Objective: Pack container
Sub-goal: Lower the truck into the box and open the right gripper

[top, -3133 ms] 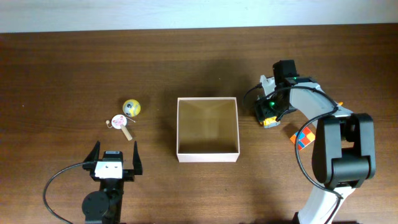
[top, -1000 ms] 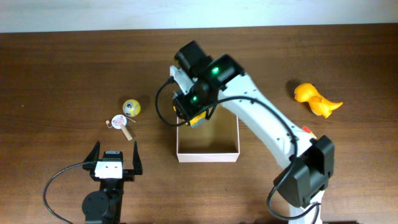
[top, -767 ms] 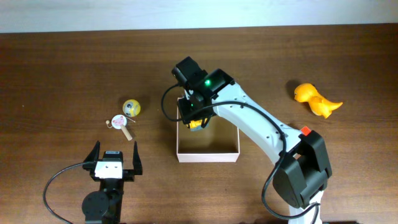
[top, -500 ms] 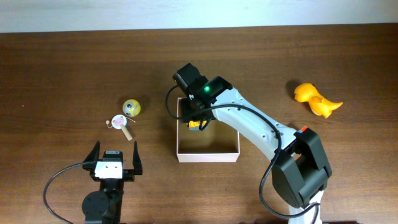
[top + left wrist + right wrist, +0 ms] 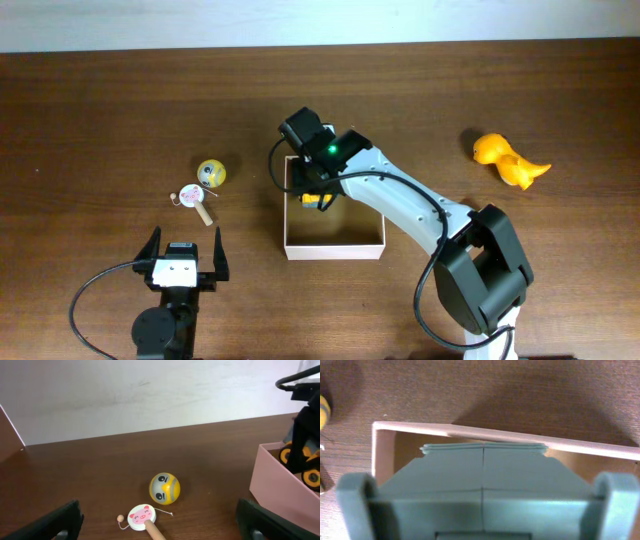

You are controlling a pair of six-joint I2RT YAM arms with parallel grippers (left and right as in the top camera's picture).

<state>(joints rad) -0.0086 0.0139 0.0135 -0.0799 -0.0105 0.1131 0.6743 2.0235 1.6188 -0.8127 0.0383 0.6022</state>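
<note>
My right gripper moves down into the container and toward the container's side nearest the yellow ball (image 5: pixel 297 200) (image 5: pixel 393 458) next, since the grey toy vehicle's wheels still show above the container's rim.
The container (image 5: pixel 335 250), a square white-walled box with a tan inside, sits mid-table. It also shows in the left wrist view (image 5: pixel 280 480) and the right wrist view (image 5: pixel 520 437). My right gripper (image 5: pixel 315 190) reaches into its far-left corner, shut on a grey toy vehicle with yellow-orange wheels (image 5: pixel 314 200). The toy's grey body (image 5: pixel 483 475) fills the space between the fingers, and its wheels (image 5: pixel 300 455) show above the box wall. My left gripper (image 5: pixel 186 240) is open and empty near the front edge.
A yellow ball with a face (image 5: pixel 211 173) and a pig-faced drum on a stick (image 5: pixel 192 198) lie left of the container. Both show in the left wrist view, ball (image 5: pixel 164 488) and drum (image 5: pixel 142 514). An orange dinosaur (image 5: pixel 508 160) lies far right.
My right arm carried the toy vehicle from the table's right side to the container and has lowered it into the far-left corner. The left arm has not moved.
</note>
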